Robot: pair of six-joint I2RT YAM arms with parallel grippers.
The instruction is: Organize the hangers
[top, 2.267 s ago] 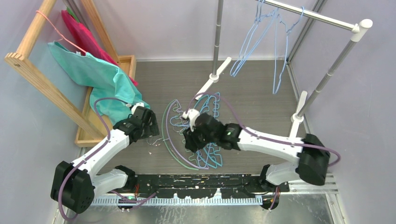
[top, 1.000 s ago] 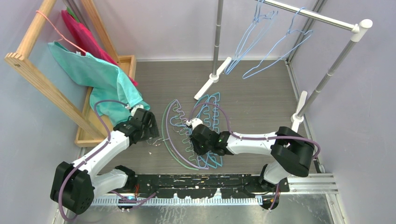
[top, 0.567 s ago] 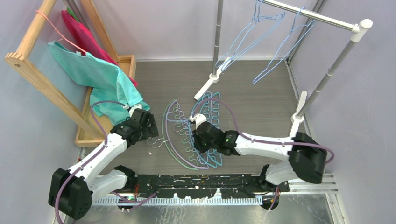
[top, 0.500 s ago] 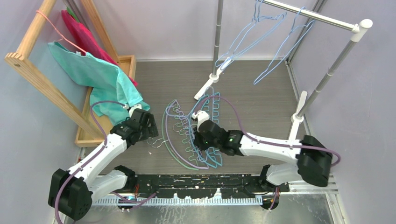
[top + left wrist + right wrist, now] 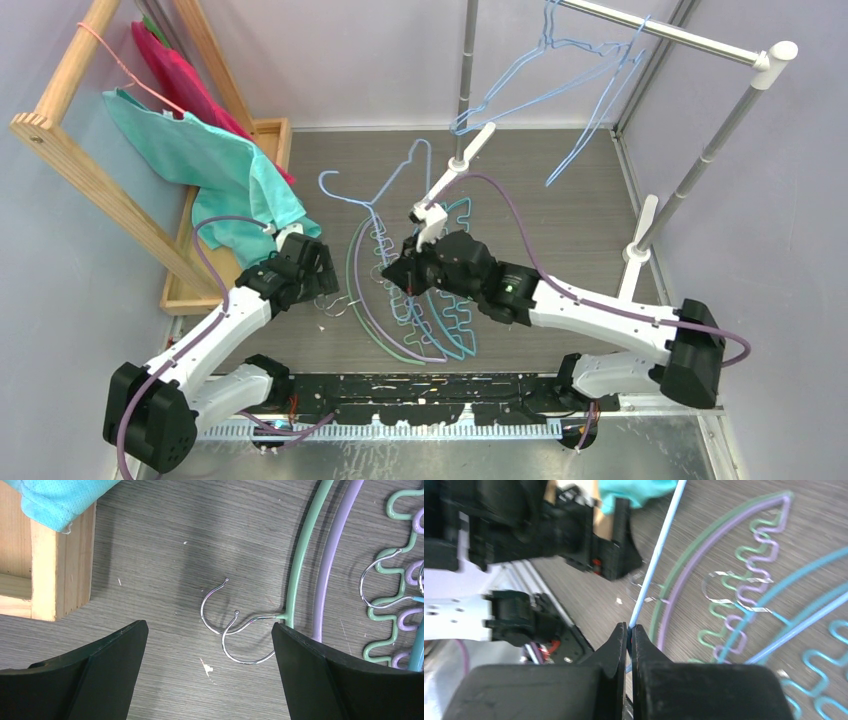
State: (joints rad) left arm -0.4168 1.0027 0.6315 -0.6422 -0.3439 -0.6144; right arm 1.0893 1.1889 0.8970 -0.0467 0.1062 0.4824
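Next, my right gripper moves up and outward, hooks its wire hanger [image 5: 392, 183] over the bar and releases, as matching light-blue hangers already hang from the silver bar [image 5: 582, 7].
My right gripper [image 5: 402, 270] [image 5: 630, 627] is shut on a thin light-blue wire hanger [image 5: 392, 183] [image 5: 659, 555], which is raised off the floor and slants up to the left. Below it lie the arched hangers: green [image 5: 351, 285] [image 5: 704, 539], lilac [image 5: 372, 318] [image 5: 725, 544] and teal [image 5: 466, 340] [image 5: 809, 566]. My left gripper [image 5: 322, 284] [image 5: 210, 666] stands open just over the floor, with the two metal hooks [image 5: 225, 622] of the green and lilac hangers between its fingers, untouched. Three more light-blue hangers [image 5: 545, 75] hang from the rail.
The silver rail [image 5: 680, 35] with white joints crosses the back right, and its posts and white feet [image 5: 455, 165] stand behind the pile. A wooden rack [image 5: 70, 150] with teal cloth [image 5: 200, 160] and a wooden tray [image 5: 50, 575] fills the left side.
My right gripper has closed on the light-blue wire hanger and lifted it off the pile, toward the back left. The hangers on the rail are swinging. The left arm has barely moved.
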